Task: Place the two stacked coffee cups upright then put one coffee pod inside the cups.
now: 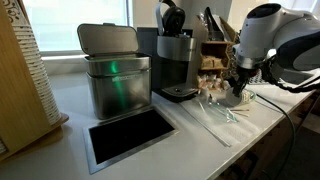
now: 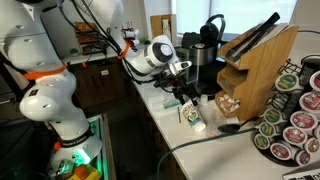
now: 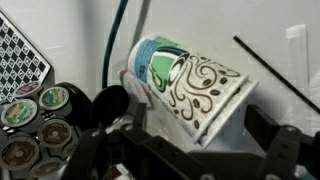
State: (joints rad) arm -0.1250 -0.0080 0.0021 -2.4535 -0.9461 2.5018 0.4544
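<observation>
My gripper should next tilt and move gently onto the near edge of the cups' rim (image 2: 187,106) (image 3: 208,134), with one finger going into the cups' opening, because the cups' rim points toward my fingers.
The two stacked coffee cups (image 3: 190,85) lie on their side on the white counter. They are pale with green and brown swirls, and their rim points toward me in the wrist view. They also show in an exterior view (image 2: 192,115), just below my gripper. My gripper (image 3: 195,130) is open. Its dark fingers stand on either side of the cups' rim end, with gaps to the paper. It hangs low over the counter in both exterior views (image 2: 185,97) (image 1: 240,85). Coffee pods (image 3: 40,115) sit in a rack to the left in the wrist view.
A round pod carousel (image 2: 290,125) stands at the counter's near end beside a wooden caddy (image 2: 255,55). A black coffee machine (image 1: 175,60) and a big steel canister (image 1: 115,75) stand further along. A teal cable (image 3: 112,45) runs past the cups.
</observation>
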